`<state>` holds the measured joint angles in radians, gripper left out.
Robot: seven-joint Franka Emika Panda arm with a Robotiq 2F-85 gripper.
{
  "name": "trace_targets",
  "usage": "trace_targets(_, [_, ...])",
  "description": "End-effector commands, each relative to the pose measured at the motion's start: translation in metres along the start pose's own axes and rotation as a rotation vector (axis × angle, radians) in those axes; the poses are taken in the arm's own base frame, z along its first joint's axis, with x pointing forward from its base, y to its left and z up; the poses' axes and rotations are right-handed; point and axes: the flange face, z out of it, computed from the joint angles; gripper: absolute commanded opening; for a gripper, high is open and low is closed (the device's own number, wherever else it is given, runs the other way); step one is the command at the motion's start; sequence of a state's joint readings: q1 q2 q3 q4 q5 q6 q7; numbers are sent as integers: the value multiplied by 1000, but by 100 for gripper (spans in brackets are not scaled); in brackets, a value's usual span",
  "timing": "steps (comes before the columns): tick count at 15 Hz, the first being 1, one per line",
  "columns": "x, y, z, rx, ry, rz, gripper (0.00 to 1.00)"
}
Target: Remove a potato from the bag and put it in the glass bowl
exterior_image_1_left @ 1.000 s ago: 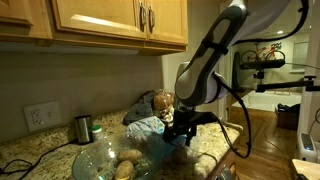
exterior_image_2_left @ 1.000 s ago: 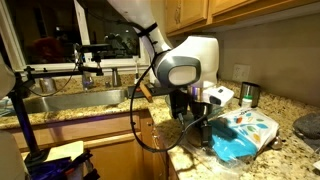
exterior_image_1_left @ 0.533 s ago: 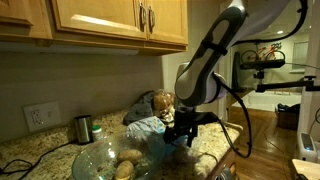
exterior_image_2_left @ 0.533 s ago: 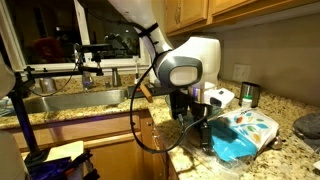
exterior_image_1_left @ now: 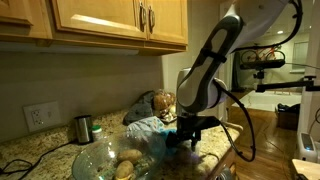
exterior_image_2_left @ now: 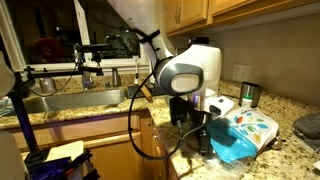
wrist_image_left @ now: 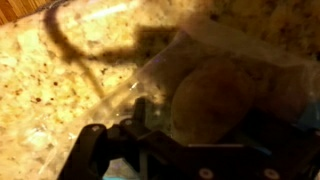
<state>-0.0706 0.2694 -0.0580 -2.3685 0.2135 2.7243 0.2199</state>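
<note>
The robot needs to keep its gripper low and close both fingers on the sides of the brown potato (wrist_image_left: 213, 88), which is already between them with a gap beside it.
In the wrist view a brown potato (wrist_image_left: 213, 88) lies inside a clear plastic bag (wrist_image_left: 150, 70) on the speckled counter. My gripper (wrist_image_left: 208, 118) is open, its dark fingers on either side of the potato. A gap shows between the left finger and the potato. In both exterior views the gripper (exterior_image_1_left: 186, 140) (exterior_image_2_left: 197, 137) is low over the blue-printed bag (exterior_image_1_left: 150, 130) (exterior_image_2_left: 238, 135). The glass bowl (exterior_image_1_left: 92, 158) stands beside the bag with potatoes in it. Its rim also shows at the frame edge in an exterior view (exterior_image_2_left: 308, 125).
A metal cup (exterior_image_1_left: 83, 128) (exterior_image_2_left: 248, 94) stands by the wall with an outlet (exterior_image_1_left: 38, 116). A netted bag (exterior_image_1_left: 160, 102) lies behind the blue one. A white object (exterior_image_2_left: 218, 97) sits at the back. A sink (exterior_image_2_left: 70, 100) lies along the counter. Cabinets (exterior_image_1_left: 110, 22) hang overhead.
The arm has lowered slightly, bringing the gripper down closer onto the bag. The bowl and the other objects have not moved.
</note>
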Motion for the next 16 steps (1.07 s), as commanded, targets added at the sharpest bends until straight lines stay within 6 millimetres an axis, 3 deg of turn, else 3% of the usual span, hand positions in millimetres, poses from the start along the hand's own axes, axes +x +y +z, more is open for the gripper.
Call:
trace_targets(1, [3,5,0,-34,-19,22,100])
trace_targets(2, [3,6,-1,-37,-15,24,100])
trace_targets(3, [4,7,-1,-40,-14,28,75])
trace_targets(4, [5,8,-2,-44,-11,30,74])
trace_targets(11, [11,10,-10,-72,0,42,26])
trace_targets(12, [12,10,-11,-76,-2,43,21])
trace_targets(16, [13,11,-13,-89,-5,50,20])
